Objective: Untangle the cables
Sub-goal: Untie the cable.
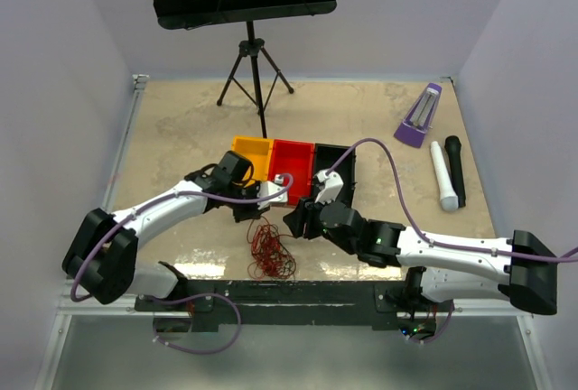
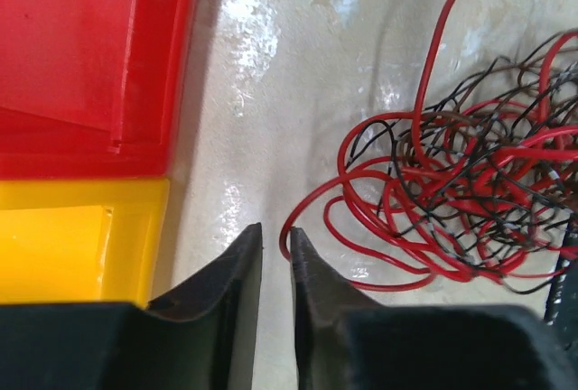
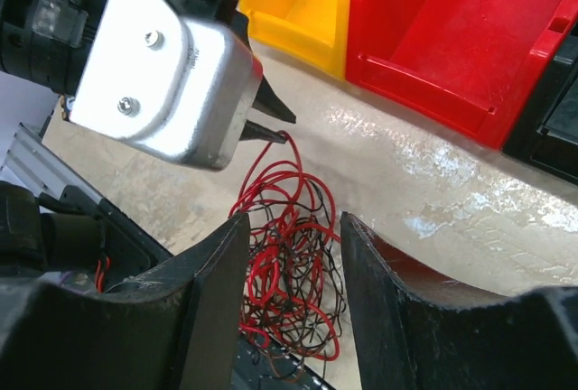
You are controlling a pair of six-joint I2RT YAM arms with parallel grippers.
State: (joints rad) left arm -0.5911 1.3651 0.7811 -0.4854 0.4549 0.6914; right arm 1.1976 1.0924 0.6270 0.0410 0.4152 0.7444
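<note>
My open right gripper comes down to the left in the top view onto the cable clump's middle (image 1: 273,248) (image 3: 291,250) next and closes, because red wire lies exposed over the black wires.
The cables (image 1: 271,250) are a loopy clump of thin red and black wires on the table near its front edge. They also show in the left wrist view (image 2: 461,191) and the right wrist view (image 3: 289,264). My left gripper (image 1: 250,216) is low at the clump's far-left edge. Its jaws (image 2: 276,230) stand a narrow gap apart with nothing between them. A red loop touches the outside of one fingertip (image 2: 295,238). My right gripper (image 3: 293,220) is part open and empty, above the clump's right side (image 1: 293,223), with the clump showing between its fingers.
Yellow (image 1: 251,155), red (image 1: 291,160) and black (image 1: 339,169) bins stand in a row just beyond the grippers. A white microphone (image 1: 442,176), a black microphone (image 1: 454,169) and a purple object (image 1: 418,116) lie at the right. A music stand's tripod (image 1: 256,65) stands at the back.
</note>
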